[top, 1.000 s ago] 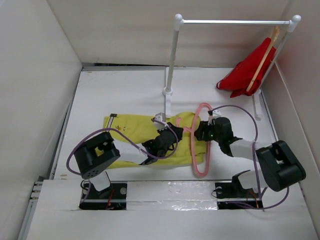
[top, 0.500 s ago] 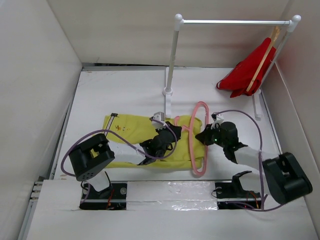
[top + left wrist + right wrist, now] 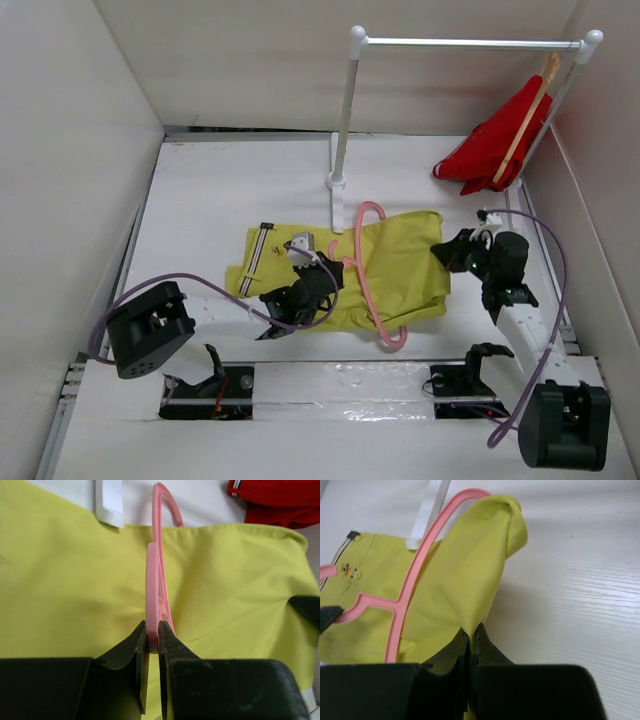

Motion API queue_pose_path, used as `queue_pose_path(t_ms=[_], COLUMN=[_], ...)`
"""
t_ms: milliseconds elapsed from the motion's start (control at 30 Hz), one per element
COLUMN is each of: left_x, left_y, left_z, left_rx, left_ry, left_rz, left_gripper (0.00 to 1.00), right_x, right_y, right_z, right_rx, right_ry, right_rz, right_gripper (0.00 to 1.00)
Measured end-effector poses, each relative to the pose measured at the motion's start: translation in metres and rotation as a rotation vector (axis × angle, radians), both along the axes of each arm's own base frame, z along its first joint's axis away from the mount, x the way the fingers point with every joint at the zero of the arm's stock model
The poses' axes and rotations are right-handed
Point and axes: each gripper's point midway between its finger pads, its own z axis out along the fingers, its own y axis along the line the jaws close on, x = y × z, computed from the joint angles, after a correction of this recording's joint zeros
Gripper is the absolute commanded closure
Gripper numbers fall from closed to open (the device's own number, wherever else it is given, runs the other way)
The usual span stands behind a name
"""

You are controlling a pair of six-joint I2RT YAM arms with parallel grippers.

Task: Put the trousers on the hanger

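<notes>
My right gripper draws to the right in the top view next, then lowers and releases the trousers' edge, since bare tabletop lies below it on that side.
The yellow-green trousers (image 3: 405, 265) lie mid-table, with the striped waistband at their left end. The thin pink hanger (image 3: 393, 340) stands across them, and one fold of fabric is draped over its right side. My left gripper (image 3: 338, 268) is shut on the hanger's hook; the left wrist view shows the pink hanger (image 3: 152, 580) pinched between the jaws of the left gripper (image 3: 152, 636) above the trousers (image 3: 75, 580). My right gripper (image 3: 446, 255) is shut on the trousers' right edge. The right wrist view shows the right gripper (image 3: 471, 636) pinching a raised peak of the trousers (image 3: 470, 570) beside the hanger (image 3: 420, 565).
A white clothes rack (image 3: 345, 110) stands at the back, its base just behind the trousers. A red garment (image 3: 490, 145) hangs on a tan wooden hanger at the rack's right end. White walls enclose the table on the left, back and right.
My right gripper closed on the trousers and pulled them to the right, over the hanger. The whole garment slid right. My left gripper, still holding the hanger, shifted slightly left.
</notes>
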Motion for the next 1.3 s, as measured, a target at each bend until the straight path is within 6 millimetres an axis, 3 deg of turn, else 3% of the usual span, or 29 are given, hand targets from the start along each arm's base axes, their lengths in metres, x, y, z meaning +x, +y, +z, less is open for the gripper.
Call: queue_pose_path(t_ms=[167,333,633,900,1167,1267,1300], left_x=[-0.012,-0.018,-0.024,-0.022,-0.012,-0.011,-0.011], left_y=[0.012,0.02,0.046,0.041,0.021,0.015,0.013], left_z=[-0.008,-0.008,0.015,0.03,0.069,0.081,0.084], left_rx=[0.03,0.054,0.123,0.196,0.247,0.261,0.263], left_ry=[0.009,0.017,-0.009,-0.03,-0.091,-0.108,-0.111], left_rz=[-0.017,-0.023,-0.024,-0.062,-0.101,-0.122,-0.13], left_gripper=[1.0,1.0,1.0,1.0,1.0,1.0,1.0], right_x=[0.012,0.02,0.047,0.055,0.049,0.043,0.042], right_y=[-0.033,-0.045,-0.07,-0.072,-0.074,-0.071,-0.07], right_z=[-0.007,-0.02,0.023,0.013,-0.011,-0.026,-0.03], right_rx=[0.017,0.061,0.063,0.075,0.07,0.076,0.079], right_ry=[0.044,0.117,0.016,0.025,0.056,0.091,0.1], right_rz=[-0.107,-0.15,-0.216,-0.218,-0.242,-0.242,-0.241], right_gripper=[1.0,1.0,1.0,1.0,1.0,0.81,0.6])
